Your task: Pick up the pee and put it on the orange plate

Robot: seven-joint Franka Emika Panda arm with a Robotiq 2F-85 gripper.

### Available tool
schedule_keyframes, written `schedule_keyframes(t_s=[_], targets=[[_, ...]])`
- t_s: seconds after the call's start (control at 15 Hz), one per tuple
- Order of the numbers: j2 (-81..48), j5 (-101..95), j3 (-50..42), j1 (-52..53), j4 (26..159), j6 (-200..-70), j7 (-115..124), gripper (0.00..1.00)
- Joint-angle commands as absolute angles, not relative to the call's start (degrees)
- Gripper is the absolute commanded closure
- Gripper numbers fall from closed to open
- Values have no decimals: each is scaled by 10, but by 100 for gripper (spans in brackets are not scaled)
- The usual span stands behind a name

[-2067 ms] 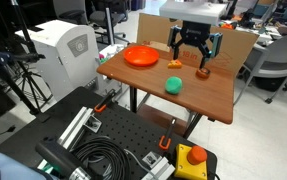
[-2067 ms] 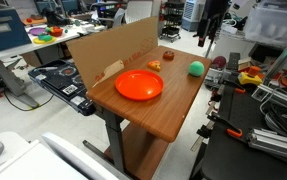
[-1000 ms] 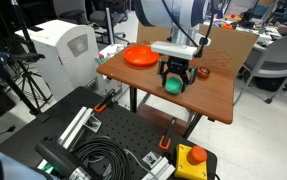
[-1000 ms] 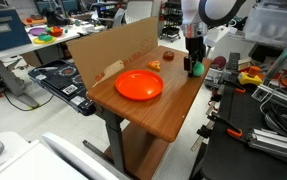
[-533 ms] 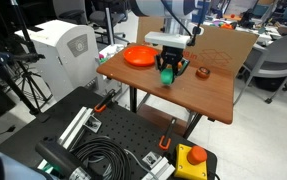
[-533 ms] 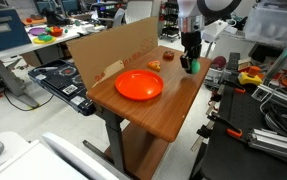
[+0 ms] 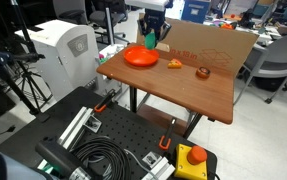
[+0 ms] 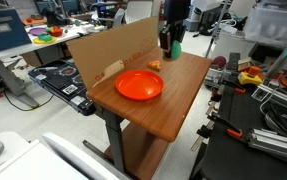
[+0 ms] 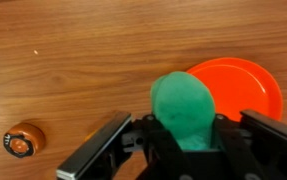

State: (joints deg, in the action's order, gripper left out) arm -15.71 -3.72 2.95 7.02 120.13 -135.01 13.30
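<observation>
My gripper holds the pee (image 8: pixel 175 46) off centre, still past the plate's rim, so next it should move down and across toward the middle of the orange plate (image 8: pixel 139 85).
My gripper (image 7: pixel 151 38) is shut on the pee (image 7: pixel 151 44), a small bright green roundish toy, and holds it in the air above the table beside the orange plate (image 7: pixel 140 58). In the wrist view the pee (image 9: pixel 183 105) sits between the black fingers (image 9: pixel 103 155), with the orange plate (image 9: pixel 248 85) just beyond it on the wooden table (image 9: pixel 73 60). In an exterior view the gripper (image 8: pixel 171 38) and the pee (image 8: pixel 175 46) hang above the table's far end, past the orange plate (image 8: pixel 139 85).
A small yellow piece (image 7: pixel 173 64) and a brown-orange piece (image 7: pixel 202 71) lie on the table; the brown-orange piece (image 9: pixel 21 140) also shows in the wrist view. A cardboard wall (image 8: pixel 108 50) stands along one table edge. A white machine (image 7: pixel 63 45) stands beside the table.
The gripper closed on the pee, lifted it off the table and carried it from the table's middle toward the orange plate.
</observation>
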Motion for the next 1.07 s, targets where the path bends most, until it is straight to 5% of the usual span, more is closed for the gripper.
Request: schedule_keyframes(t_s=[0.0, 0.6, 0.67, 1.0], targets=[[-201, -26, 39, 83, 1150, -1366, 147, 93], [-336, -76, 16, 139, 1035, -1349, 172, 93], [-346, -85, 10, 145, 1023, -1345, 178, 56], [-381, -105, -6, 165, 984, -1320, 194, 17]])
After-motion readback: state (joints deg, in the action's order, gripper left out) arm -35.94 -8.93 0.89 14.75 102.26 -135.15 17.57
